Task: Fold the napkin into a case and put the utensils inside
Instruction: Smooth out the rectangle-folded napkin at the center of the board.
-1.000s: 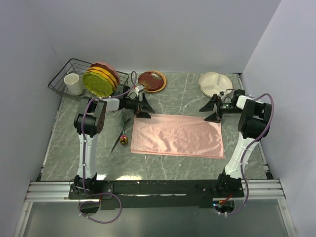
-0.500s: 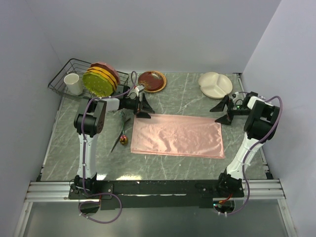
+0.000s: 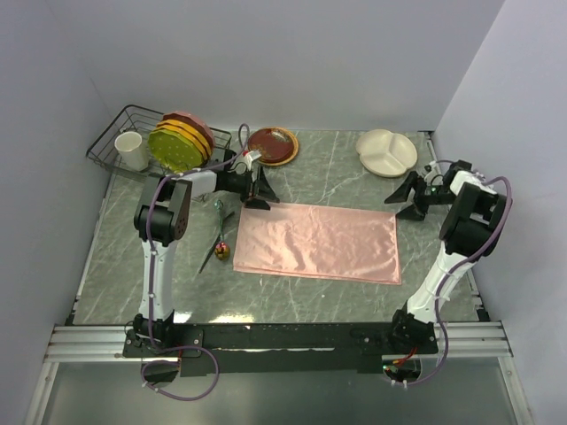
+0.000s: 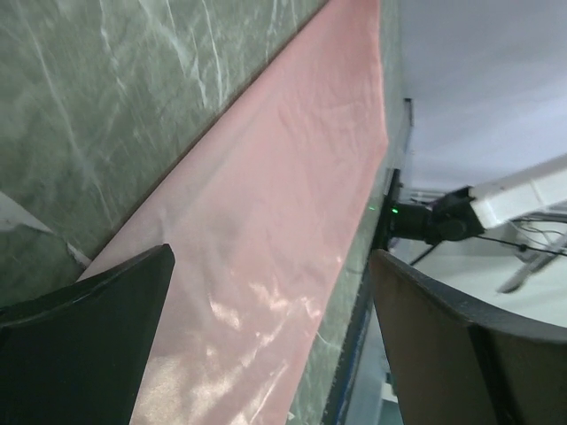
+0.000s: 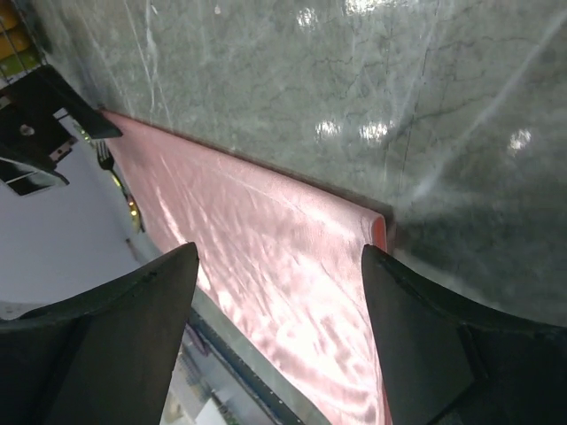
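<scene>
My left gripper should next rise, swing back while turning, and come down astride the napkin's flat short edge by the utensils.
The salmon-pink napkin (image 3: 314, 241) lies flat on the table as a wide rectangle, and a doubled edge shows at its far right corner (image 5: 379, 228). My left gripper (image 3: 257, 190) hovers open at the far left corner, with the cloth (image 4: 266, 221) stretching away between its fingers (image 4: 89, 336). My right gripper (image 3: 409, 197) stands open just off the far right corner, apart from the cloth (image 5: 283, 257), with nothing held. The utensils (image 3: 219, 234), a fork and a spoon, lie left of the napkin; the fork (image 5: 106, 159) shows faintly in the right wrist view.
A wire rack (image 3: 111, 142) at the back left holds upright plates (image 3: 180, 142) and a white cup (image 3: 131, 150). A brown plate (image 3: 272, 144) and a white divided plate (image 3: 386, 151) sit along the back of the marble table (image 3: 328, 177).
My right gripper has drawn back to the right, off the napkin's far right corner, and its jaws have narrowed a little. The left gripper has barely moved.
</scene>
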{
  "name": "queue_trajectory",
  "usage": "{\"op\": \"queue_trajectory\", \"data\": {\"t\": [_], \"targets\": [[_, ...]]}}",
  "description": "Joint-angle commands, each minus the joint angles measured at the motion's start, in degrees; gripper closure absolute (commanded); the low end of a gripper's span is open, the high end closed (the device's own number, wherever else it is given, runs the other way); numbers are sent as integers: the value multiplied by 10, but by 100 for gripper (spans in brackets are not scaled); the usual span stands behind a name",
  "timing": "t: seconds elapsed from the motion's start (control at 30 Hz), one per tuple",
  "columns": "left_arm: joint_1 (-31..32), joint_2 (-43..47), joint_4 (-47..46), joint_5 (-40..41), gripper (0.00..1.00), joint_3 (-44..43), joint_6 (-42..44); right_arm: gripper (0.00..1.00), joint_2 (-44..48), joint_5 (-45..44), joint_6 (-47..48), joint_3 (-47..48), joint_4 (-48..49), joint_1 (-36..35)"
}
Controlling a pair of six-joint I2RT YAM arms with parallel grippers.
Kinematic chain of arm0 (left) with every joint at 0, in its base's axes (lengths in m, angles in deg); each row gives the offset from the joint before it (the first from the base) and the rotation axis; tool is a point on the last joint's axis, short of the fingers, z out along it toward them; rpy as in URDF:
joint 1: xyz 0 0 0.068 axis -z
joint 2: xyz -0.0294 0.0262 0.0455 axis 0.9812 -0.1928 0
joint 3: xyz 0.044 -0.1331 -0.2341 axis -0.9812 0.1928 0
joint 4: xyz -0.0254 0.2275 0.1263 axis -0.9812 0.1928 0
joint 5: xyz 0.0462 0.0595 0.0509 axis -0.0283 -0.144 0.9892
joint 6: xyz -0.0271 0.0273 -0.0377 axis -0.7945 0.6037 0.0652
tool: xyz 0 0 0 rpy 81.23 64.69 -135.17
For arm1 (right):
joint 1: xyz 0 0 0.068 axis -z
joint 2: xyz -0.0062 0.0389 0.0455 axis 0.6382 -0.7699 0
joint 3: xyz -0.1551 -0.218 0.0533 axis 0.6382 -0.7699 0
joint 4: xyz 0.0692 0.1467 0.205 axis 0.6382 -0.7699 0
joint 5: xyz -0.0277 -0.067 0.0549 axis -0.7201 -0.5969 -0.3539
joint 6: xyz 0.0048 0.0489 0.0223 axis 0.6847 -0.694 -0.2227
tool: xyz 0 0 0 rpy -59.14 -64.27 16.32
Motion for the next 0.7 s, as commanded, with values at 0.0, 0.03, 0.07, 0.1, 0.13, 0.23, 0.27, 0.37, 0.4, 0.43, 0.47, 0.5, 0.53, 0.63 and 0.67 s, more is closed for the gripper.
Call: {"op": "queue_trajectory", "data": {"t": [0.0, 0.03, 0.07, 0.1, 0.13, 0.23, 0.27, 0.37, 0.4, 0.43, 0.47, 0.5, 0.53, 0.63, 0.67], "targets": [[22, 52, 29, 74, 1, -44, 51, 21, 102, -47, 11, -7, -10, 10], [28, 58, 39, 98, 1, -49, 53, 21, 123, -56, 11, -11, -17, 10], [28, 66, 44, 112, 1, -56, 52, 23, 135, -70, 14, -23, -20, 10], [31, 85, 52, 130, 1, -57, 52, 24, 145, -78, 15, -31, -20, 10], [32, 97, 60, 167, 1, -54, 56, 27, 165, -94, 12, -40, -16, 9], [40, 161, 102, 237, 1, -16, 96, 36, 199, -151, 11, -91, -2, 9], [43, 181, 121, 286, 1, -1, 103, 36, 206, -168, 10, -101, 1, 9], [49, 252, 146, 384, 1, 64, 89, 36, 231, -210, 17, -134, 7, 8], [49, 276, 173, 402, 4, 76, 79, 36, 235, -225, 20, -142, 8, 8], [50, 290, 179, 420, 7, 106, 71, 37, 244, -229, 22, -154, 11, 8], [51, 303, 181, 441, 15, 124, 63, 37, 248, -231, 25, -160, 12, 7], [51, 327, 182, 468, 19, 141, 59, 37, 251, -236, 26, -165, 12, 5], [55, 337, 183, 484, 24, 169, 58, 38, 254, -247, 28, -174, 11, 2], [66, 365, 185, 536, 29, 211, 54, 42, 259, -267, 33, -194, 12, -3], [67, 370, 186, 547, 30, 217, 52, 42, 261, -271, 35, -200, 16, -4]]}}
